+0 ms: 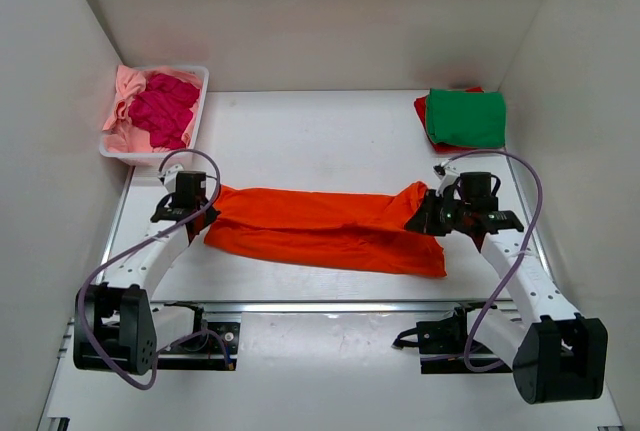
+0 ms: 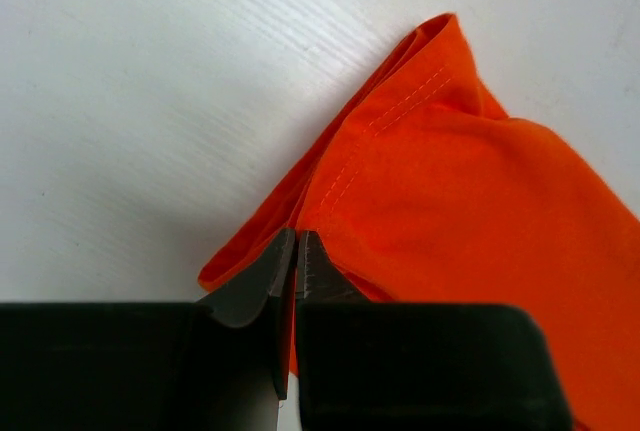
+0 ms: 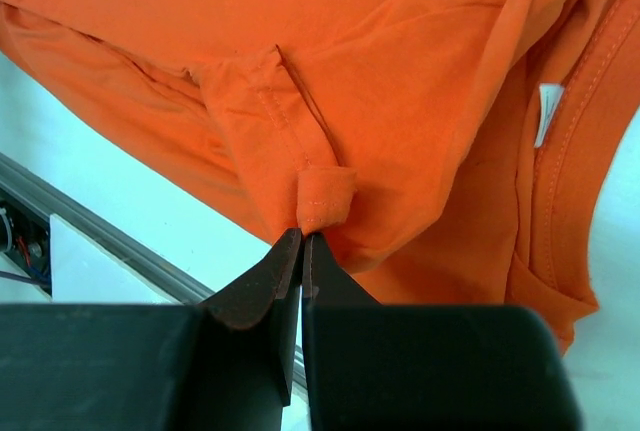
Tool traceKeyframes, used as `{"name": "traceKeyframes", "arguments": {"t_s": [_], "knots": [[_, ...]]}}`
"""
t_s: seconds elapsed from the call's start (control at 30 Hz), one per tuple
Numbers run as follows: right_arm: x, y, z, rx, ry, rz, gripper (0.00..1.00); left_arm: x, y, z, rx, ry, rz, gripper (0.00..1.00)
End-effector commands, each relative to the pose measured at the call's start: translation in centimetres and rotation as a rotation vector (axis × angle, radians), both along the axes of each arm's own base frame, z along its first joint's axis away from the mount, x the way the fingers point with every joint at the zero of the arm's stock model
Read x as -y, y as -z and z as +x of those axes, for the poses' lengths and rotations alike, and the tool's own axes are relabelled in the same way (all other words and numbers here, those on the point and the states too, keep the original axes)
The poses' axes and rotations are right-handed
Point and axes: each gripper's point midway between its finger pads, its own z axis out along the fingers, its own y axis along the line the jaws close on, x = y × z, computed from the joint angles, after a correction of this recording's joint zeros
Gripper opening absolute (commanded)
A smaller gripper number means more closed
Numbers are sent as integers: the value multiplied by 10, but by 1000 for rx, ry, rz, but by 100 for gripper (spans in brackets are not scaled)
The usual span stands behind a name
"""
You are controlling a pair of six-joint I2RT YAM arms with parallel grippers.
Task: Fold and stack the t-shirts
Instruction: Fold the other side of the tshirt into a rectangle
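Observation:
Next, my left gripper opens, low and almost in place, to release the hemmed end of the orange t-shirt, which already lies spread on the tabletop.
The bright orange t-shirt [image 1: 320, 226] lies stretched across the table between my two grippers. My left gripper [image 1: 205, 203] is shut on its left end; in the left wrist view the jaws [image 2: 297, 241] pinch the hemmed orange cloth [image 2: 450, 191]. My right gripper [image 1: 425, 213] is shut on the right end; in the right wrist view the tips [image 3: 302, 241] clamp a rolled hem fold, the orange shirt [image 3: 330, 71] lying on the table. A folded green t-shirt [image 1: 465, 118] lies on a red one [image 1: 421, 111] at the back right. Magenta [image 1: 165, 109] and light pink [image 1: 122, 91] shirts fill the basket.
The white plastic basket [image 1: 201, 111] stands at the back left by the wall. White walls close in the table on three sides. A metal rail [image 1: 330, 305] runs along the near edge, also in the right wrist view [image 3: 90, 231]. Cables loop over both arms.

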Motion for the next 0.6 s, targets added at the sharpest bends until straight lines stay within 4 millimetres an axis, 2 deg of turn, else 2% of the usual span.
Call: {"name": "traceKeyframes", "arguments": {"t_s": [0.0,0.27,0.3,0.43,0.47,0.53,0.57], "knots": [[-3,4,-8,10,-23,-4,0,-2,6,-14,-22,-9,16,0],[-15,37,-44,-102,-34,15,0,-6,12,-20,-44,-42,9,0],[-17,38,-49,-113,-43,21,0,-7,14,-22,-54,-50,15,3],[-21,49,-63,-165,-82,10,3,-8,4,-13,-31,-60,13,28],[-21,44,-62,-161,-84,13,5,-8,-6,-3,-4,-58,10,31],[-22,36,-59,-151,-87,20,7,-8,-13,4,7,-63,5,39],[-23,31,-59,-155,-92,30,8,-9,-25,16,36,-70,-1,41]]}}
